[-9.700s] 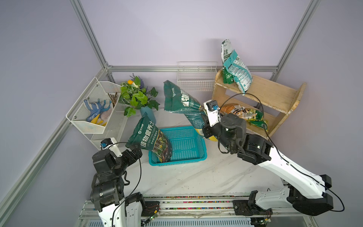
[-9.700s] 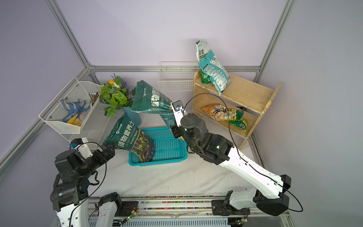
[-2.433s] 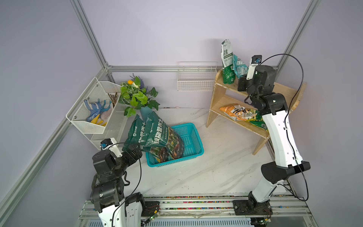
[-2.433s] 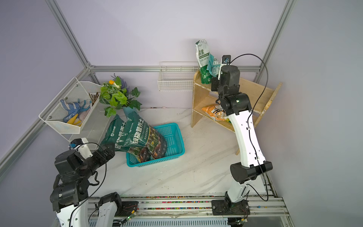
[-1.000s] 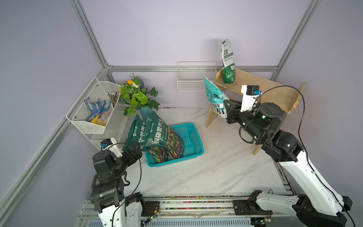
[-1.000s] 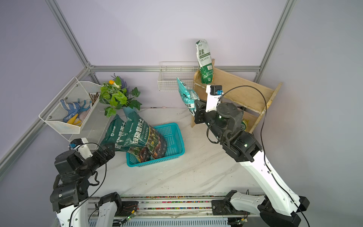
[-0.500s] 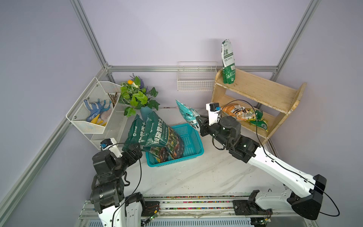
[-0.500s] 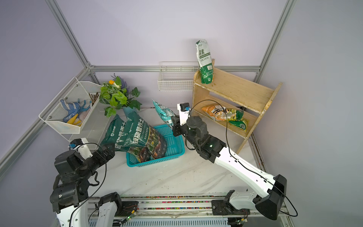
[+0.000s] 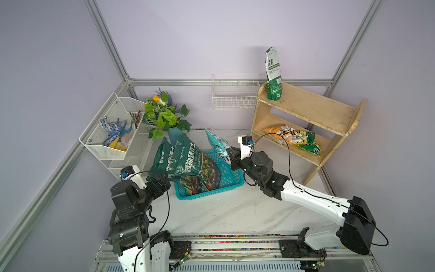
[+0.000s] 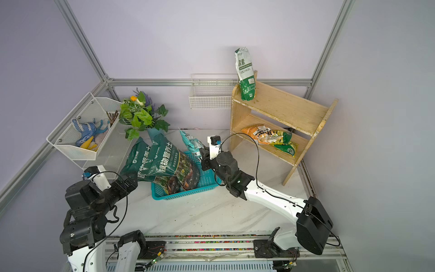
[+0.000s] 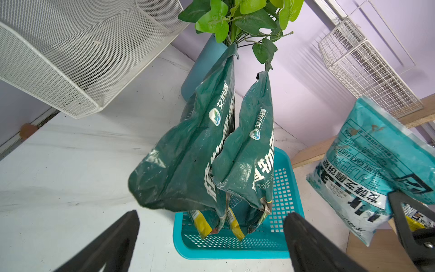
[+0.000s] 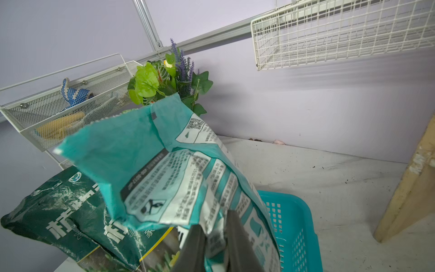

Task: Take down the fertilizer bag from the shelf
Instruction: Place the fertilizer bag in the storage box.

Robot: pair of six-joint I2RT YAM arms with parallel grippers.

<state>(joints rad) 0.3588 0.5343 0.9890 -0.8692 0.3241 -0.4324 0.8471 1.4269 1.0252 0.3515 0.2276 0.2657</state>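
The robot should bring the teal fertilizer bag [image 9: 216, 144] down with its right gripper into the basket's free end [image 9: 229, 177] beside the soil bags and release it, since that end of the basket is empty.
My right gripper [image 9: 229, 154] [image 12: 215, 235] is shut on the lower part of a teal fertilizer bag [image 9: 216, 144] [image 12: 179, 169]. The bag hangs tilted over the far right end of the teal basket [image 9: 231, 182], well away from the wooden shelf [image 9: 306, 108]. In the left wrist view the same fertilizer bag [image 11: 367, 169] shows beside the basket. A green-and-white bag [image 9: 273, 75] stands on the shelf's top tier. Orange and green bags [image 9: 289, 139] lie on the lower tier. My left gripper [image 9: 164, 180] [image 11: 211, 215] stands open and holds nothing, by the basket's near left corner.
Two dark green soil bags [image 9: 188, 162] lean out of the basket toward the left. Behind them stand a potted plant [image 9: 164, 115] and a white mesh rack [image 9: 113, 141] with gloves. A white wire basket [image 9: 235, 94] hangs on the back wall.
My right arm has carried the teal bag from beside the shelf leftward and down to the basket's far end. The left arm has not moved.
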